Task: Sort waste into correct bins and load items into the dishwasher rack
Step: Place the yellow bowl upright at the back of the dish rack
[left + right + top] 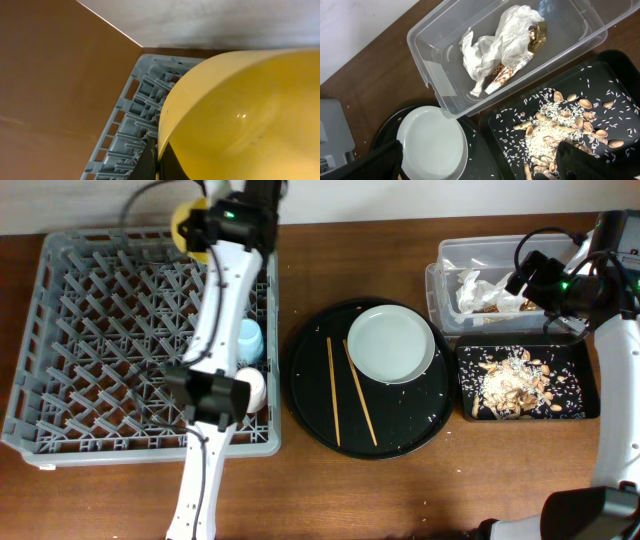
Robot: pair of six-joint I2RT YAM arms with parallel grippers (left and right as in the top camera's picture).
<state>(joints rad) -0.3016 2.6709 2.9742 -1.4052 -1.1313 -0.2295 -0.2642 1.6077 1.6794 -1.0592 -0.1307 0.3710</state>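
Note:
My left gripper lowers the still-raised bowl into the rack's far slots next, to the right in the overhead view, and releases the bowl's rim, as the slots lie below the gripper.
My left gripper is shut on the rim of the yellow bowl at the far edge of the grey dishwasher rack. In the left wrist view the bowl fills the right side, with the jaws pinching its rim above the rack. A blue cup and a white cup sit in the rack. The grey-green plate and two chopsticks lie on the round black tray. My right gripper is open and empty above the bins.
The clear tub holds the white napkin and gold wrapper. The shallow black tray holds food scraps and rice. The round black tray carries scattered crumbs. The left arm stretches across the rack's right side.

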